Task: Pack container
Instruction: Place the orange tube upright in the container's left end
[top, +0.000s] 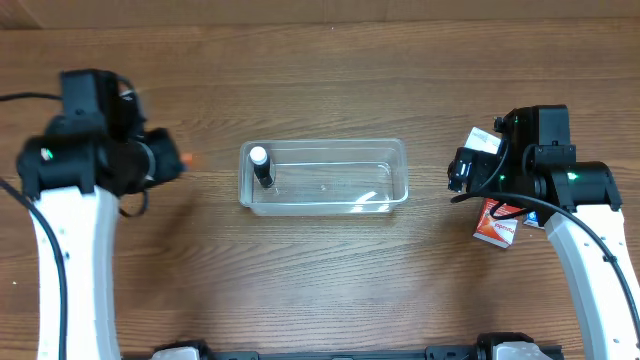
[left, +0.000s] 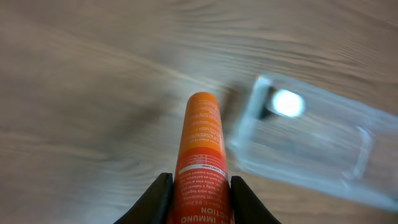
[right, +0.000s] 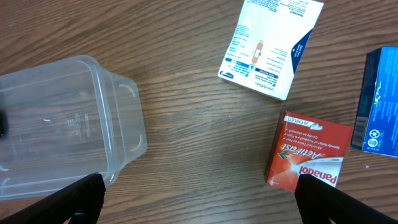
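Observation:
The orange tube in my left gripper needs to go to the container (top: 398, 172) next. Then I need to lower the tube into the container's near corner, beside the dark bottle.
The clear plastic container (top: 398, 172) lies in the middle of the table. A small dark bottle with a white cap (top: 261, 165) stands in its left end. My left gripper (top: 172, 160) is left of the container, apart from it, and is shut on an orange tube (left: 202, 143) that points toward the container (left: 323, 155). The white cap (left: 288, 102) also shows in the left wrist view. My right gripper (right: 199, 199) is open and empty above bare table, between the container's right end (right: 124, 134) and a red Panadol box (right: 305, 152).
A white medicine box (right: 272, 46) lies beyond the red box, and a blue box (right: 379, 102) lies at the far right. In the overhead view the red box (top: 497, 225) and the white box (top: 483, 140) are partly hidden under my right arm.

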